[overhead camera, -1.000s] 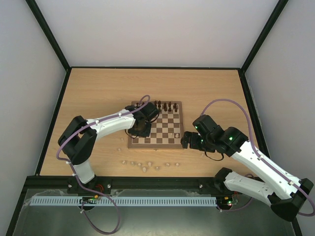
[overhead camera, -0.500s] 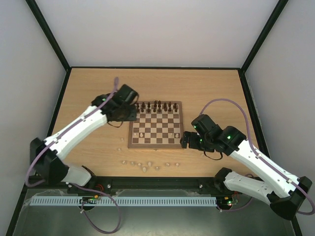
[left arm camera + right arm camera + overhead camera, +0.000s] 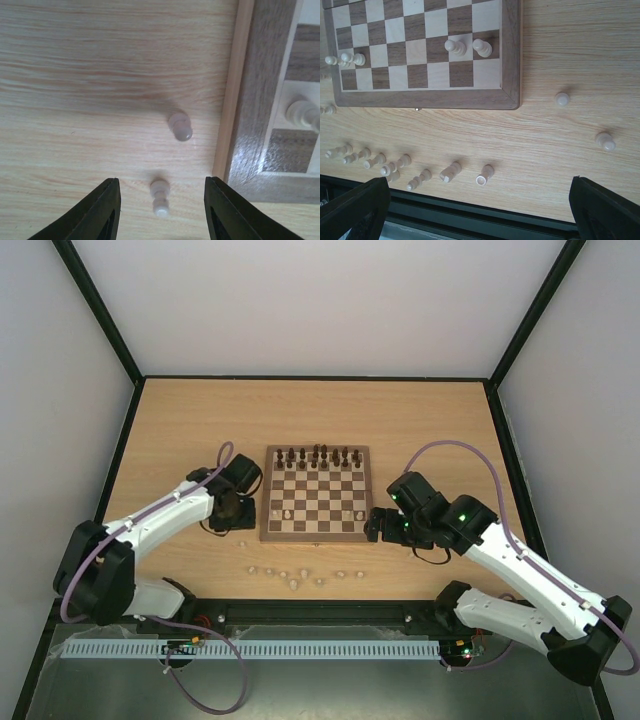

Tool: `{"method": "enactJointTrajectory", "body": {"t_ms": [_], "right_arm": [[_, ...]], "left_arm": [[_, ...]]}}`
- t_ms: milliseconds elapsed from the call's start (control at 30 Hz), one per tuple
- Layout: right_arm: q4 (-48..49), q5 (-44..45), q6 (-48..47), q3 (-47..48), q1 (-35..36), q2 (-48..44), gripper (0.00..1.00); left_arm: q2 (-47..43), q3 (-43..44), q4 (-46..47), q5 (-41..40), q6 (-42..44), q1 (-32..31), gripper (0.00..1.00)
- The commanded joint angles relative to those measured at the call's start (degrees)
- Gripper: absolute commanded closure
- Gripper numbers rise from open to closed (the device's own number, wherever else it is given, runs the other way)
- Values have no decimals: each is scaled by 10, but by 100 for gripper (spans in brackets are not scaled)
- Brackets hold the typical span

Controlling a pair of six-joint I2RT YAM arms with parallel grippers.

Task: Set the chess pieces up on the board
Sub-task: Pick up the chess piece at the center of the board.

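My fingers are short of the farther cream pawn, so my left gripper will first move outward past the nearer pawn and down, to close around the farther one.
The board (image 3: 266, 533) lies mid-table, with dark chess pieces (image 3: 318, 456) along its far rows and a few cream ones (image 3: 285, 512) near its front. My left gripper (image 3: 237, 513) hangs over the table just left of the board. In the left wrist view it (image 3: 162, 212) is open, with a cream pawn (image 3: 160, 197) standing between its fingers, untouched, and another pawn (image 3: 180, 127) just beyond. My right gripper (image 3: 381, 526) is at the board's front right corner. In the right wrist view it (image 3: 479, 200) is open wide and empty above loose cream pieces (image 3: 485, 175).
Several cream pieces (image 3: 295, 576) lie scattered on the table in front of the board. Two more (image 3: 562, 98) stand to its right. The black rail (image 3: 320, 612) runs along the near edge. The board's corner (image 3: 252, 125) is close to my left gripper's right finger.
My left arm has swung off the board's left side to the table beside the board's left edge. The right arm has barely moved.
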Motion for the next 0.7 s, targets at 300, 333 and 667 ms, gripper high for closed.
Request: {"method": "enactJointTrajectory", "body": {"t_ms": [300,333,667], "right_arm": [[-25,2,11,-4,2,-31,1],[-26,3,11,-6,2,-32,1],[-20,1,14,-14,2,-36,1]], "left_arm": [[56,-1,65,8,7,0,55],[59,-1,64,5,7,0,55],[80,-8,77,-2,4,0,58]]}}
